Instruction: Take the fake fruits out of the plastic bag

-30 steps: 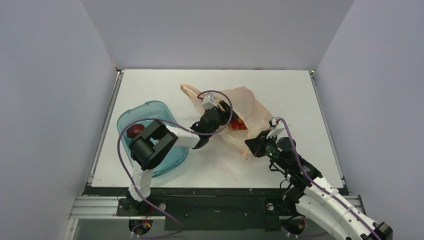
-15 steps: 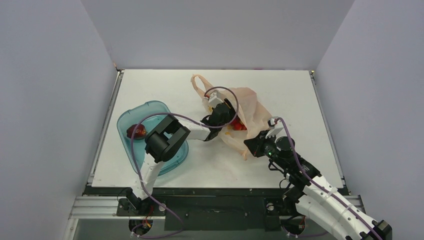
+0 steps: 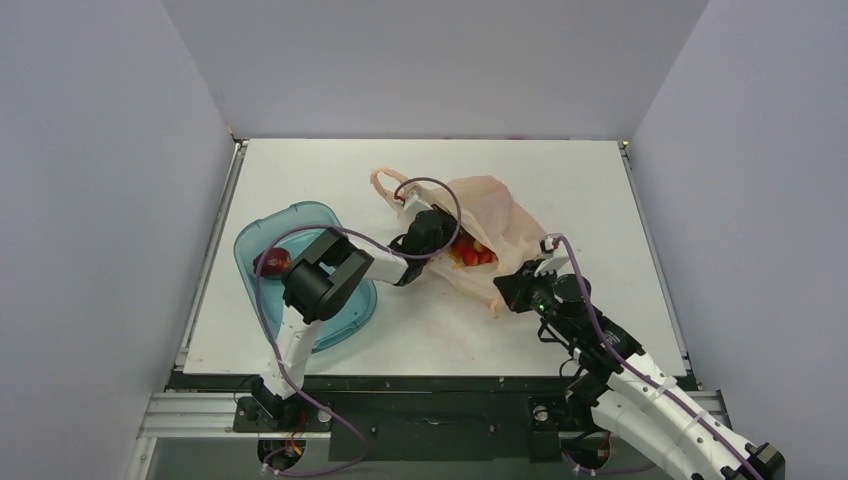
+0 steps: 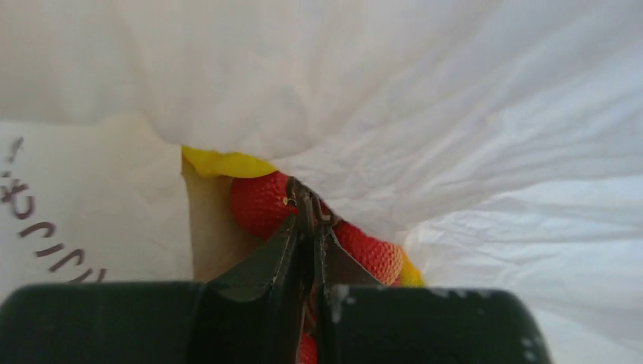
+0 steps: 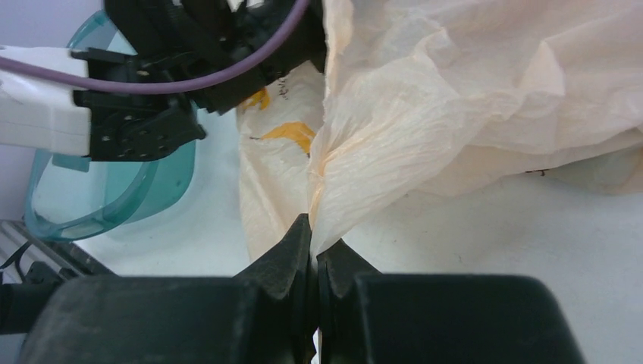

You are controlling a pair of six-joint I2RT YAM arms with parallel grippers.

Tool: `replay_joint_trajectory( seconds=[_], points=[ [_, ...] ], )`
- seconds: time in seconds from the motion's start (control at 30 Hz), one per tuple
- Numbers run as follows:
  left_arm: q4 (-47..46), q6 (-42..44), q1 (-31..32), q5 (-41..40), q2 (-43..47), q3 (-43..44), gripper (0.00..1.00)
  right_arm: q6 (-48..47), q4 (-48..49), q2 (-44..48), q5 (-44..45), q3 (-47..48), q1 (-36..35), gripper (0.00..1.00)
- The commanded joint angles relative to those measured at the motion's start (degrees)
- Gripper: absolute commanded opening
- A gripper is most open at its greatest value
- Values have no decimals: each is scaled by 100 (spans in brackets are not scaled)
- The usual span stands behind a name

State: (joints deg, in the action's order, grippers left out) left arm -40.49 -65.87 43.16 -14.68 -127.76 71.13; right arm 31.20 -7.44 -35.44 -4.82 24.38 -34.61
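I should next raise my left gripper clear of the bag's film, move it across to the left in the top view, lower it and let go, because the tray spot (image 3: 303, 248) beside the red fruit is there.
The peach plastic bag (image 3: 505, 215) lies crumpled mid-table, its mouth facing left. My left gripper (image 3: 450, 243) reaches into that mouth. In the left wrist view the left gripper (image 4: 309, 201) is shut on the thin brown stem of a bunch of red strawberries (image 4: 261, 205), with a yellow fruit (image 4: 227, 163) behind it and the bag's film (image 4: 455, 114) all around. Red and yellow fruits (image 3: 470, 253) show in the mouth from above. My right gripper (image 3: 507, 290) is shut on the bag's near edge (image 5: 334, 189), the right gripper's tips (image 5: 313, 231) pinching a fold.
A teal see-through tray (image 3: 300, 208) sits left of the bag with a round red fruit (image 3: 272, 262) in it. The left arm's elbow (image 3: 322, 283) hangs over the tray. The tray (image 5: 68, 205) also shows in the right wrist view. Grey walls ring the table.
The left gripper has shut on the red bunch's stem inside the bag. The bag's handle loop shifted left. The right gripper has kept its hold.
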Motion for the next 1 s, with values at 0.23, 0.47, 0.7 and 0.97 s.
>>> replay_joint_trajectory(
  seconds=[0.23,0.47,0.7,0.97],
  points=[
    [-552,-102,-237,951,1484,-1083,0,-302,-5,57,1074,-56,-33,0],
    [-942,-520,-276,1399,1976,-1400,0,-352,335,-328,833,-91,-85,0],
    [-1010,-786,-288,1840,2366,-1403,0,-266,271,-397,1226,38,-120,0],
    [-1153,-1412,-451,2330,3184,-2090,0,-395,277,-485,1814,112,-108,0]
  ],
)
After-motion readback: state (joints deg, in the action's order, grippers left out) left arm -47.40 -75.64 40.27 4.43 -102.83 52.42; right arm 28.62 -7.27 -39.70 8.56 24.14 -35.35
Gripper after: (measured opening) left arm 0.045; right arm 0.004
